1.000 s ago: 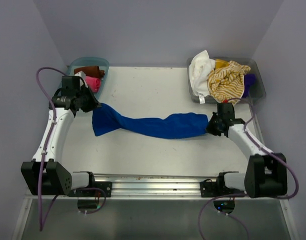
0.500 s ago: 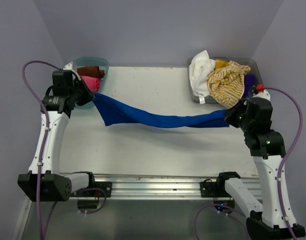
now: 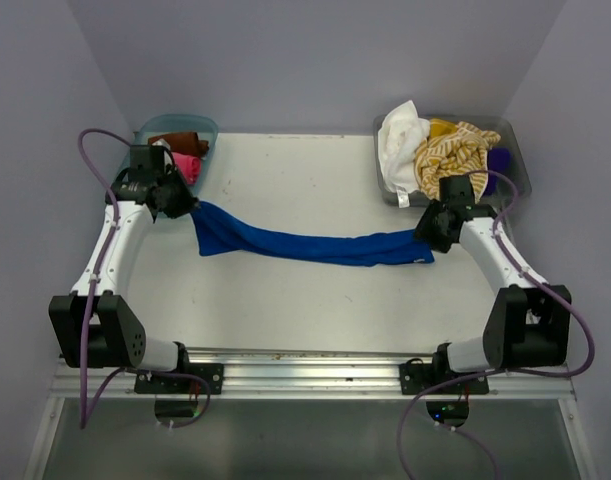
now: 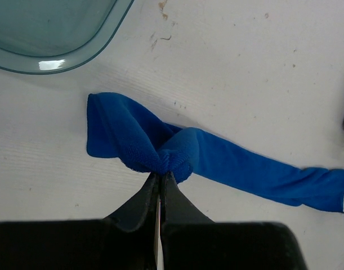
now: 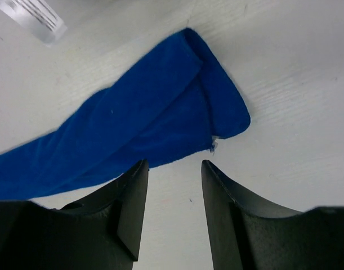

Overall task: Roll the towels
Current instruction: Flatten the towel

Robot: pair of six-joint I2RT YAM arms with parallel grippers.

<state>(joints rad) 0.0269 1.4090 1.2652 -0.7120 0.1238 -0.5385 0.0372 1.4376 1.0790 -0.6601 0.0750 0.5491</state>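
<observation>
The towel's upper layer's near corner [image 3: 417,260] [image 5: 206,144] lies flat below the open fingers. I will lower my right gripper onto that blue corner and close on its edge.
A royal blue towel [image 3: 305,245] lies stretched in a long twisted band across the table, from left to right. My left gripper [image 3: 188,208] is shut on its bunched left corner; the left wrist view shows the blue towel [image 4: 160,146] pinched at the tips of the left gripper [image 4: 160,175]. At the right end, my right gripper [image 3: 425,238] stands open beside the cloth. The right wrist view has the right gripper [image 5: 174,166] with bare table between its fingers and the blue towel [image 5: 132,129] lying flat just beyond them. More towels fill both bins.
A teal bin [image 3: 181,128] at the back left holds a rolled brown towel [image 3: 178,141] and a pink one [image 3: 188,165]. A grey bin [image 3: 515,160] at the back right holds white [image 3: 398,135], yellow-striped [image 3: 452,160] and purple [image 3: 498,163] towels. A metal rail [image 3: 305,358] runs along the near edge.
The stretched towel has come down from the air onto the table. My right gripper has let go of its right end and stands open; both arms have lowered.
</observation>
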